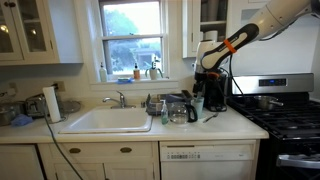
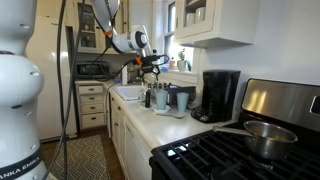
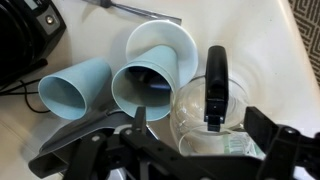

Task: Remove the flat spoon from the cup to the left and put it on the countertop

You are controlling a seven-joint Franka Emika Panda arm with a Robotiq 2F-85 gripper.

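Note:
My open fingertips frame the jug [image 3: 215, 115], so my gripper should next lower and shift left in the wrist view, toward the cup overlapping the white saucer.
The pale mint-green cup [image 3: 68, 92] lies towards the left of the wrist view, beside a bluer tumbler [image 3: 140, 85] and a white saucer [image 3: 160, 38]. No spoon shows clearly in any of them. A thin grey metal utensil [image 3: 140, 8] lies on the countertop [image 3: 270, 60] at the top edge; I cannot tell whether it is the flat spoon. My gripper [image 3: 197, 125] is open and empty, hovering above the cups and the clear glass jug [image 3: 215, 115]. In both exterior views the gripper [image 1: 207, 72] [image 2: 150, 68] hangs above the cups [image 1: 198, 103] [image 2: 160, 98].
A black coffee maker [image 1: 216, 88] [image 2: 220, 95] stands right next to the cups. The stove [image 1: 285, 115] with a pot [image 2: 265, 135] lies beyond it. The white sink [image 1: 108, 120] is on the other side. Wall cabinets [image 2: 215, 20] hang overhead.

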